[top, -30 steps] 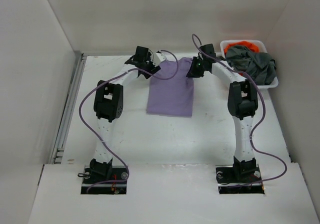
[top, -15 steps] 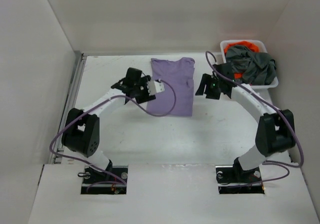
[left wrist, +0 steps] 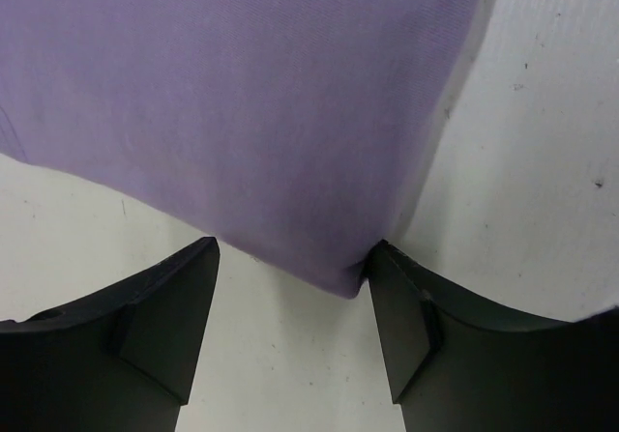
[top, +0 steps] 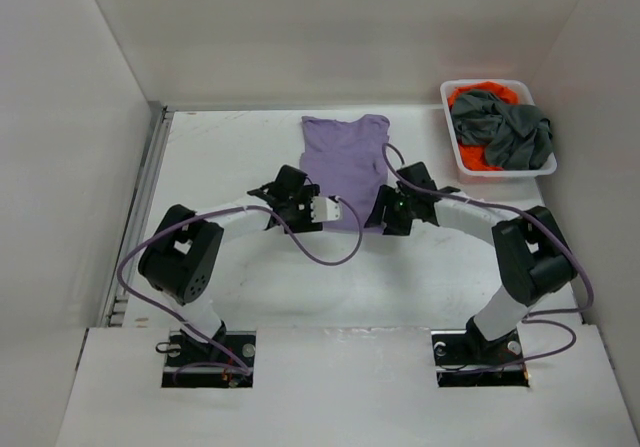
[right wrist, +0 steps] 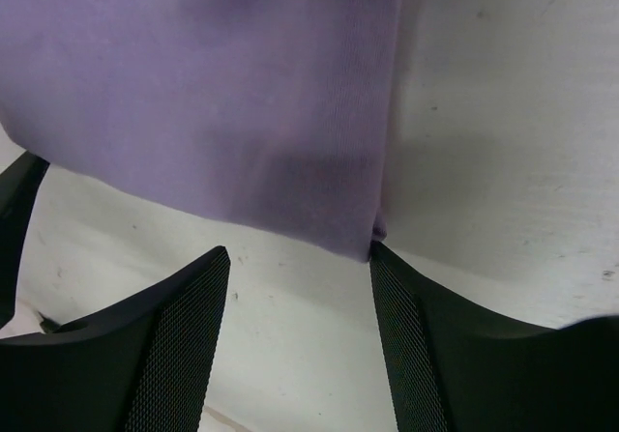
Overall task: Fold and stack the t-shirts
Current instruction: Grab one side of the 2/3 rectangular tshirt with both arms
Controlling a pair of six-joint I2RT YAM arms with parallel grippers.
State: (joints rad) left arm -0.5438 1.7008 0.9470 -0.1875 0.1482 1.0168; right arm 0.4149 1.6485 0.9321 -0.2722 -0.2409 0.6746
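Observation:
The lavender t-shirt's near corner (left wrist: 340, 273) already reaches between the open fingers of my left gripper, so my left gripper needs to stay low next, move a bit further onto that corner of the t-shirt and close.
The lavender t-shirt (top: 345, 157) lies flat on the table as a broad rectangle, only a little longer than wide, its collar end at the far side. My left gripper (top: 308, 210) stands open at its near left corner. In the left wrist view that gripper (left wrist: 292, 258) has the shirt's (left wrist: 242, 94) corner just touching the right finger. My right gripper (top: 385, 212) stands open at the near right corner. In the right wrist view this gripper (right wrist: 298, 258) has the cloth's (right wrist: 222, 84) corner against its right finger. A dark grey t-shirt (top: 512, 129) and an orange t-shirt (top: 478, 157) lie crumpled in the basket.
The white basket (top: 495, 84) stands at the table's back right corner. White walls close in the table at the left, back and right. Purple cables loop from both arms over the near part of the table.
Both arms have drawn back from the shirt's far end to its near end. The right gripper has opened and let go of the cloth. The shirt now lies stretched out flat.

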